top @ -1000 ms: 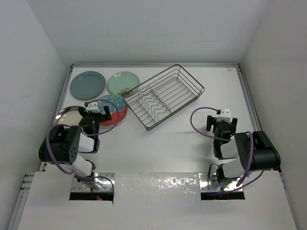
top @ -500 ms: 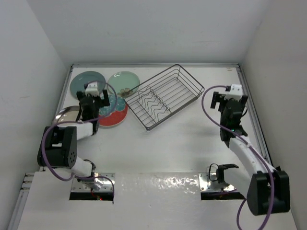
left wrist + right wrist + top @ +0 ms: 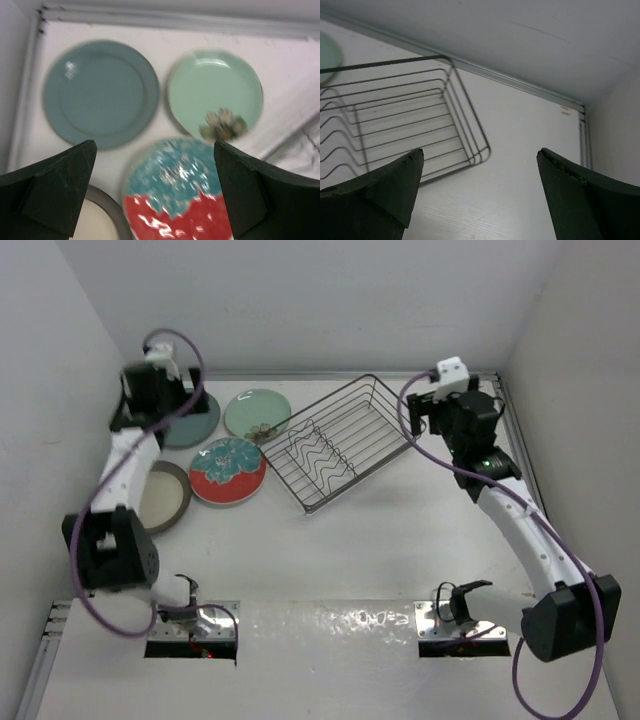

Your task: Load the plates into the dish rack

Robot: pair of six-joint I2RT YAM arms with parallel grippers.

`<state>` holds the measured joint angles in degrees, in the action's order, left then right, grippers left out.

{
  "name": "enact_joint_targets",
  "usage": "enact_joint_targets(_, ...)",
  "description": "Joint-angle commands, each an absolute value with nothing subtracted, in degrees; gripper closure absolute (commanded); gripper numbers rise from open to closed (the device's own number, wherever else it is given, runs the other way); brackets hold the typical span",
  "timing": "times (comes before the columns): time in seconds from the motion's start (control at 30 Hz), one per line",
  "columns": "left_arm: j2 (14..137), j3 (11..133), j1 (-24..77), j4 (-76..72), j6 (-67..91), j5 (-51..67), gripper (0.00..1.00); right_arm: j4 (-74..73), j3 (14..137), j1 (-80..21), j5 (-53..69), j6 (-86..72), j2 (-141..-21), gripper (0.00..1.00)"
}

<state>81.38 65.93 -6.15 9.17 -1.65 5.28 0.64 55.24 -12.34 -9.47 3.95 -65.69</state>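
My left gripper is to go back and down next, onto the cream plate's wall-side rim, because the red-rimmed plate is too close to the cream plate's opposite edge.
Four plates lie flat at the far left: dark teal (image 3: 192,420) (image 3: 100,92), pale mint green (image 3: 257,412) (image 3: 215,90), red-rimmed with mottled teal centre (image 3: 228,470) (image 3: 175,195), and cream with brown rim (image 3: 160,497) (image 3: 97,220). The dish rack (image 3: 340,443) (image 3: 395,115) stands empty and slanted at the table's middle back. My left gripper (image 3: 140,405) (image 3: 154,145) is open and empty, held high over the plates near the dark teal one. My right gripper (image 3: 428,412) (image 3: 481,150) is open and empty, in the air beside the rack's right end.
The mint plate carries a brownish mottled patch (image 3: 222,122) at its near edge. White walls close in the table (image 3: 400,530) at the left, back and right, with a metal edge strip (image 3: 520,85) along the back. The left arm hides part of the dark teal plate.
Both arms have stretched out from near their bases toward the back. The left gripper rose from over the red plate to the far left. The right gripper moved up beside the rack.
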Motion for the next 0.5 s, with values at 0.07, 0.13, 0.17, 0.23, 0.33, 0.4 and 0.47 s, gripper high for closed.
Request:
enact_joint_targets(0.07,103.4,99.4,-16.9,57.4,-12.0,19.1,0.0,-5.9,62.9,-22.7,-6.8,19.0,-71.2,0.07)
enact_joint_targets(0.13,107.0,102.5,-19.6,60.2,-14.1,20.5,0.0,-4.2,63.9,-25.5,-5.0,20.6,-72.7,0.07)
enact_joint_targets(0.17,106.5,101.4,-23.5,58.3,-14.2,23.4,0.0,-2.2,64.0,-26.3,-1.9,20.0,-73.0,0.07)
enact_joint_targets(0.23,104.5,97.2,-27.6,54.9,-14.6,26.4,0.03,-0.4,63.9,-26.9,1.3,17.9,-74.1,0.07)
enact_joint_targets(0.33,101.6,93.1,-29.8,51.4,-18.0,17.7,0.13,3.9,63.8,-29.5,3.1,16.3,-75.8,0.07)
enact_joint_targets(0.4,99.6,90.1,-32.1,48.3,-17.5,12.6,0.15,4.4,64.9,-32.9,2.8,17.0,-77.0,0.08)
enact_joint_targets(0.47,99.1,89.0,-37.4,46.6,-14.4,13.8,0.08,3.1,66.6,-36.5,2.6,19.4,-79.1,0.08)
